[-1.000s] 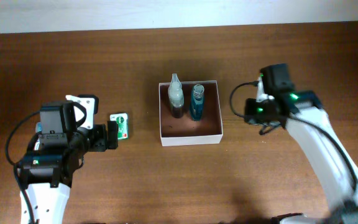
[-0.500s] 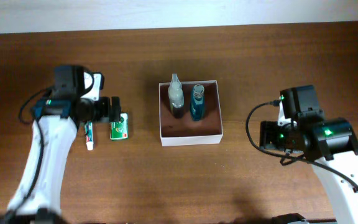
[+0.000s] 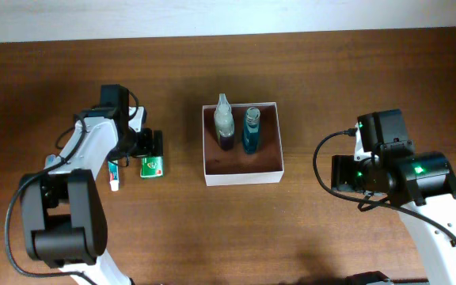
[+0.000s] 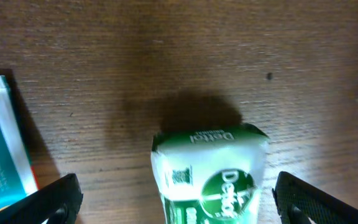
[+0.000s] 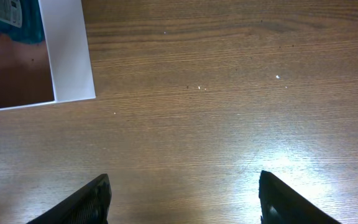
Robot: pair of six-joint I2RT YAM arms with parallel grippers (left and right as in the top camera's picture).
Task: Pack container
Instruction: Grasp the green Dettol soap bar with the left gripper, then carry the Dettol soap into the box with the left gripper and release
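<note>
The green and white packet (image 3: 152, 166) (image 4: 211, 187) is nearer the finger by the container, so my left gripper will next move toward the container and down around the packet.
The container (image 3: 242, 173) is a square white-walled box with a brownish-pink floor at the table's middle. A clear bottle with dark liquid (image 3: 224, 123) and a blue bottle (image 3: 250, 131) stand in its far half. A green and white packet (image 3: 152, 165) lies left of it. My left gripper (image 3: 150, 146) is open just above the packet. In the left wrist view the jaws (image 4: 176, 200) straddle the packet (image 4: 209, 171) without touching it. My right gripper (image 3: 336, 172) is open and empty, right of the container. The right wrist view (image 5: 183, 198) shows bare wood and the container's corner (image 5: 67, 56).
A toothpaste tube (image 3: 114, 173) lies left of the green packet; its teal and white side shows in the left wrist view (image 4: 2, 146). Brown wooden table (image 3: 347, 87) all round. A pale wall edge runs along the back.
My left arm moved down over the green packet. My right arm pulled back from beside the container to the right, then stayed still.
</note>
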